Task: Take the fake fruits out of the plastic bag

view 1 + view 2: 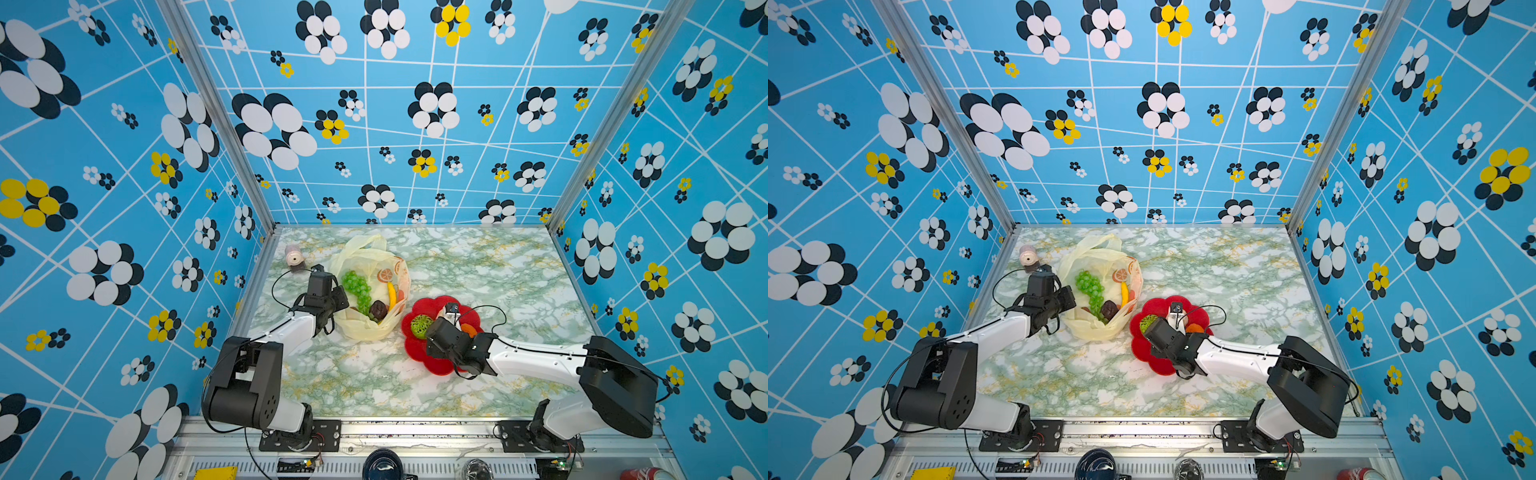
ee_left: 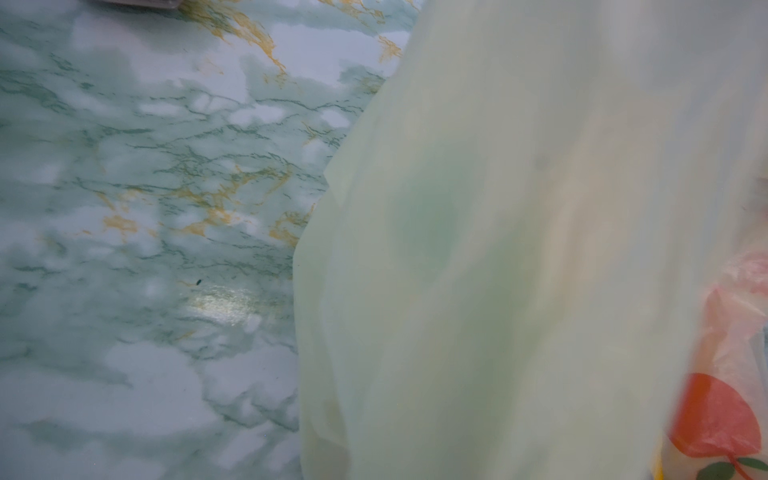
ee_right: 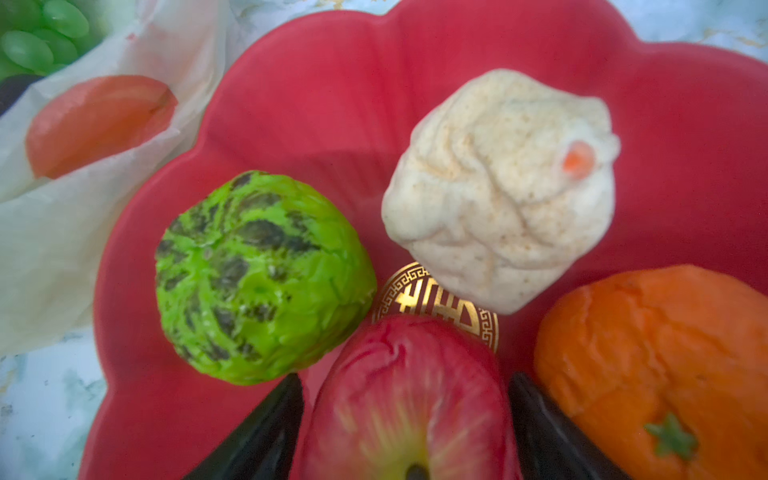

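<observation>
My left gripper draws the film outward toward the bag's far end [image 1: 347, 253] next and releases it there, since the bag lies close against the red plate.
The pale-yellow plastic bag [image 1: 365, 332] lies open at centre-left in both top views. Green grapes [image 1: 357, 289], a banana [image 1: 392, 295] and a dark brown piece [image 1: 378, 309] show inside it. My left gripper [image 1: 338, 301] sits at the bag's left rim, shut on the film; the right part of the left wrist view is filled by the bag [image 2: 519, 249], with bare table at left. My right gripper [image 3: 405, 376] hangs over the red plate [image 3: 332, 104], open, its fingers either side of the red apple [image 3: 411, 415]. A green netted ball [image 3: 262, 278], a cream bulb [image 3: 498, 187] and an orange [image 3: 656, 365] lie beside it.
The red flower-shaped plate [image 1: 432, 361] touches the bag's right side. A small pink object [image 1: 294, 257] stands at the back left near the wall. Patterned walls close in three sides. A metal rail [image 1: 415, 432] runs along the front edge.
</observation>
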Robot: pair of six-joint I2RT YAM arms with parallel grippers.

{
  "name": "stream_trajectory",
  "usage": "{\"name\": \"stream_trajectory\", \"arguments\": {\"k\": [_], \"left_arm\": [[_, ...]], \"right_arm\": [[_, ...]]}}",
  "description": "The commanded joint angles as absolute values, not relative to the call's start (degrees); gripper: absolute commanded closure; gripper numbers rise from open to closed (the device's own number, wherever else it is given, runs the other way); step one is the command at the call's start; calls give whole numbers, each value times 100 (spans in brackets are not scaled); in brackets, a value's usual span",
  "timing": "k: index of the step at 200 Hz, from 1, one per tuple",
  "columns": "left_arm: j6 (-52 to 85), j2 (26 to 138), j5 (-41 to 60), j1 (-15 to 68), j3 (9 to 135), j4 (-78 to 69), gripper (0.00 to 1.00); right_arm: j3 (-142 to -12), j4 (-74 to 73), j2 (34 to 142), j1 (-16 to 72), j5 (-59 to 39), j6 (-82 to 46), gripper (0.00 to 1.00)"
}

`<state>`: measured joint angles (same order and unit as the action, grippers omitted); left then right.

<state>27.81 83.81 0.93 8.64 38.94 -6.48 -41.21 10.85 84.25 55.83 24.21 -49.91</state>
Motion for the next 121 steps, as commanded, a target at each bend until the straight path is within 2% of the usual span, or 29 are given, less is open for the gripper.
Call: {"name": "stream_trajectory", "arguments": {"k": [1, 70, 121], "left_arm": [[2676, 8442, 198, 887, 3852, -698, 100], [2472, 8686, 17, 1128, 4598, -108, 100], [2231, 9476, -111, 1280, 5675, 404, 100]], "right_arm": [[-4161, 1425, 8130, 5575, 2294, -4905, 17], [-4261, 1880, 7616, 5605, 2357, -4607, 13], [-4675, 1908, 7472, 5574, 2470, -4275, 13]]}}
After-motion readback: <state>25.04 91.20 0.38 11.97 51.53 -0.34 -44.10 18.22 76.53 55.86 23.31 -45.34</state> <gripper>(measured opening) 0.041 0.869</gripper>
